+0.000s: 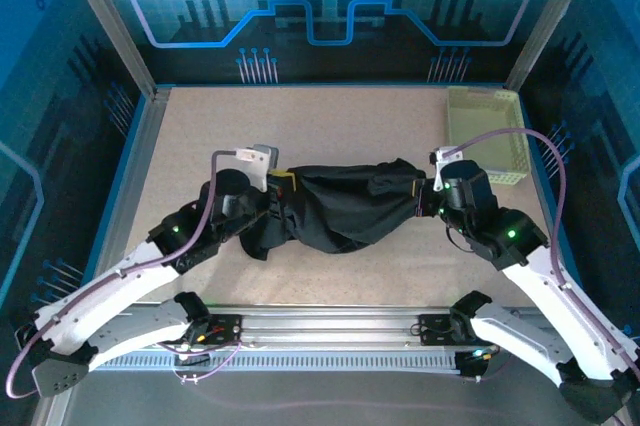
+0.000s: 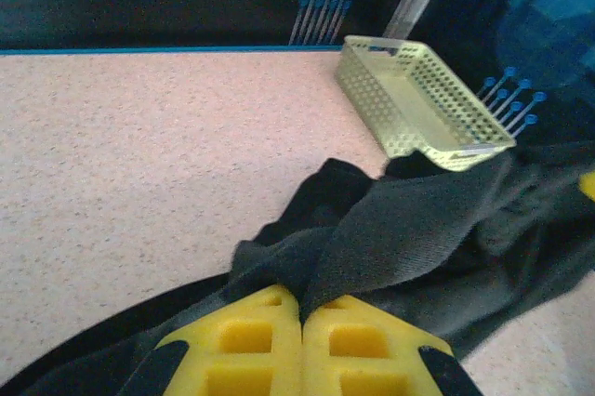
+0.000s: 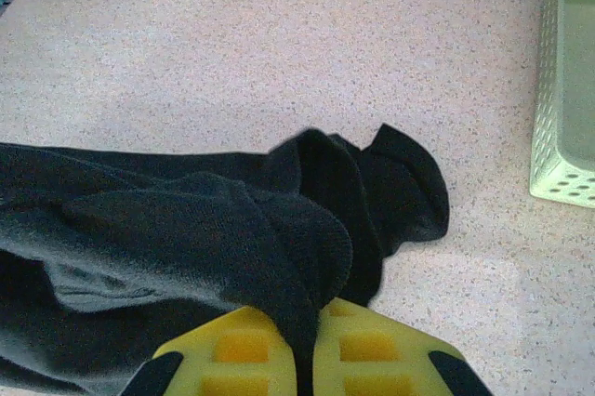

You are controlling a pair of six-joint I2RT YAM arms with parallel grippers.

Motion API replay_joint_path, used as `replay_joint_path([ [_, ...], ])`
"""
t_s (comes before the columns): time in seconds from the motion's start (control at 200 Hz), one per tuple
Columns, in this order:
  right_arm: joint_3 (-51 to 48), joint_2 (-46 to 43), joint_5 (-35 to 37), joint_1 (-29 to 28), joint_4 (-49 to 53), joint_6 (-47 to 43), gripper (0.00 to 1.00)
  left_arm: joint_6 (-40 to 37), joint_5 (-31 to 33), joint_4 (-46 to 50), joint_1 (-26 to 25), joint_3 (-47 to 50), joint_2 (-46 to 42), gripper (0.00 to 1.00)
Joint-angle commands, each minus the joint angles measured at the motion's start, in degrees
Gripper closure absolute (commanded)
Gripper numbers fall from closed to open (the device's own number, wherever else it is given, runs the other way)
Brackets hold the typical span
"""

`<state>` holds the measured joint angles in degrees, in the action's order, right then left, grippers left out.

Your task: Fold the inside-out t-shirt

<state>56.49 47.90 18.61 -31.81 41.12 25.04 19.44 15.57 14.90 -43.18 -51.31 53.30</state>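
Observation:
The shirt stretches taut between both grippers, so next I should move my left gripper down and toward the middle of the shirt (image 1: 314, 209) to release the fold.
The black inside-out t-shirt (image 1: 345, 206) hangs bunched in a crumpled band above the middle of the table, stretched between the two grippers. My left gripper (image 1: 278, 186) is at the shirt's left end and is shut on a fold of the fabric (image 2: 390, 229), its yellow fingers (image 2: 246, 336) pressed together around the cloth. At the shirt's right end my right gripper (image 1: 422, 196) is shut on another bunched fold (image 3: 232, 238), with a thin layer of cloth pinched between its yellow fingers (image 3: 376, 349). More of the shirt (image 3: 390, 182) hangs beyond that grip.
A pale yellow-green perforated basket (image 1: 487, 134) stands at the back right of the speckled beige table (image 1: 300, 126), close to the right arm. The basket (image 2: 418, 103) sits beyond the shirt in the left wrist view. Blue walls and metal posts enclose the table.

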Motion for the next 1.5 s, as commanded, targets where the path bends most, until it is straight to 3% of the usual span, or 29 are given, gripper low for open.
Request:
replay_joint_path([
  [0.0, -3.0, 5.8, -0.8, 1.0, 2.6, -0.6, 0.93, 1.7, -1.0, 3.0, 4.1, -0.3, 7.3, 1.0],
  [0.125, -8.5, 14.5, -2.0, 2.5, -2.7, 3.1, 0.88, 4.3, -4.1, 6.7, 7.8, -2.0, 19.3, 1.0],
  [0.17, -9.5, 17.5, -2.0, 3.1, -4.2, 4.2, 0.77, 4.5, -5.5, 8.1, 8.4, -3.0, 24.2, 1.0],
  [0.225, -9.6, 20.5, -1.6, 3.6, -5.1, 4.8, 0.55, 4.4, -6.8, 10.1, 8.6, -4.9, 29.8, 0.95],
  [0.315, -8.3, 20.1, 5.0, -0.1, -4.1, 3.8, 0.41, 2.7, -9.9, 14.5, 7.9, -9.0, 36.3, 0.89],
  [0.415, -3.3, 18.5, 15.8, -7.7, 0.7, 2.4, 0.27, 1.7, -7.9, 15.1, 5.3, -9.8, 36.8, 0.87],
  [0.555, 0.6, 18.7, 16.0, -12.6, 2.7, 1.7, 0.26, 2.4, -8.2, 12.9, 5.3, -8.3, 35.1, 0.86],
  [0.795, -3.0, 23.8, -5.4, -14.1, -11.3, 7.4, 0.3, 3.7, -8.4, 10.9, 5.3, -7.0, 34.1, 0.86],
  [0.915, -3.1, 28.4, -2.7, -13.6, -11.1, 13.8, 0.29, 4.2, -9.4, 10.0, 5.3, -5.7, 33.4, 0.85],
  [1.261, 1.2, 42.9, 8.7, -11.5, -10.3, 17.8, 0.31, 5.5, -11.8, 7.6, 5.3, -4.0, 32.8, 0.85],
  [1.391, 2.7, 45.2, 11.6, -10.0, -10.8, 17.3, 0.39, 5.2, -11.6, 8.2, 5.3, -4.2, 33.3, 0.85],
  [1.491, 2.7, 44.7, 11.6, -8.9, -11.4, 15.9, 0.58, 5.0, -10.8, 8.8, 5.4, -4.3, 33.4, 0.85],
])
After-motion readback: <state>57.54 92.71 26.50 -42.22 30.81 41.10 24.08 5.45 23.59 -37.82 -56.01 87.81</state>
